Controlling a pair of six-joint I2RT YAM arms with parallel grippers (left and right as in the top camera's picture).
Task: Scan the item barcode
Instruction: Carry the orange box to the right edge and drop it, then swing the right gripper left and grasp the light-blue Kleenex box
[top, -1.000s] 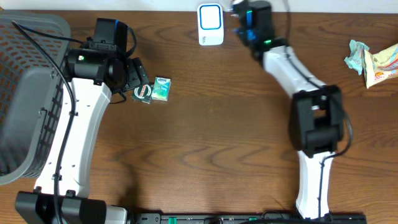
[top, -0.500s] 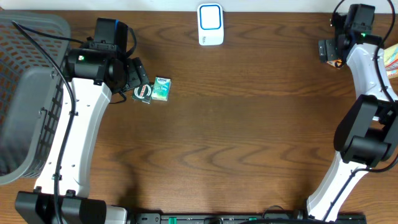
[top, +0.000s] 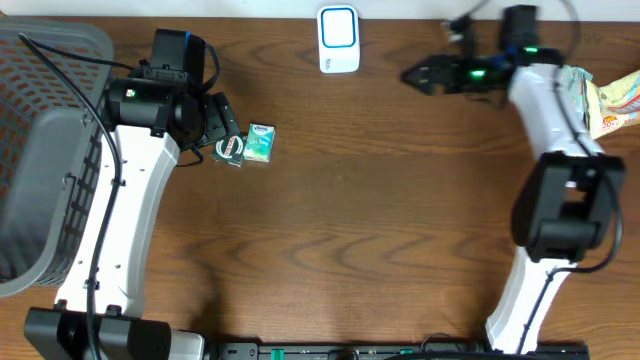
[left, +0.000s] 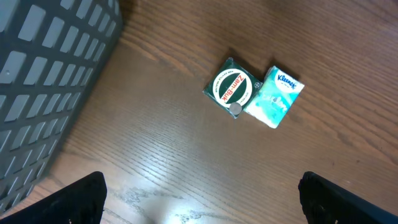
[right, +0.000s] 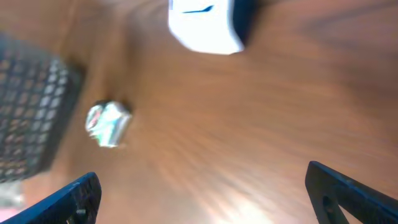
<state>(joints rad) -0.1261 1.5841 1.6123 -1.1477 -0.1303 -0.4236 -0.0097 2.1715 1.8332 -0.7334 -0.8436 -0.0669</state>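
Next, my right gripper goes back past the scanner and down to the Kleenex tissue pack (top: 261, 143), since it lies on the open side of the Zam-Buk box.
Two small items lie side by side on the wooden table: a green Zam-Buk box (left: 231, 87) (top: 229, 149) and a light blue Kleenex tissue pack (left: 277, 96) (top: 261, 143). My left gripper (left: 202, 211) (top: 222, 128) hovers just beside them, open, with nothing between its fingers. The white and blue barcode scanner (top: 339, 38) (right: 205, 22) stands at the table's far edge. Right of the scanner, my right gripper (top: 413, 75) (right: 208, 199) points left, open and empty. Its wrist view is blurred, and the two items (right: 107, 123) show there as a smudge.
A grey mesh basket (top: 40, 150) (left: 50, 74) fills the left side of the table. Snack packets (top: 605, 100) lie at the far right edge, behind the right arm. Bare wood spreads between the two arms.
The right arm swung from beside the scanner out to the far right, then back left toward the scanner, and its gripper opened. The left arm and both items stayed put.
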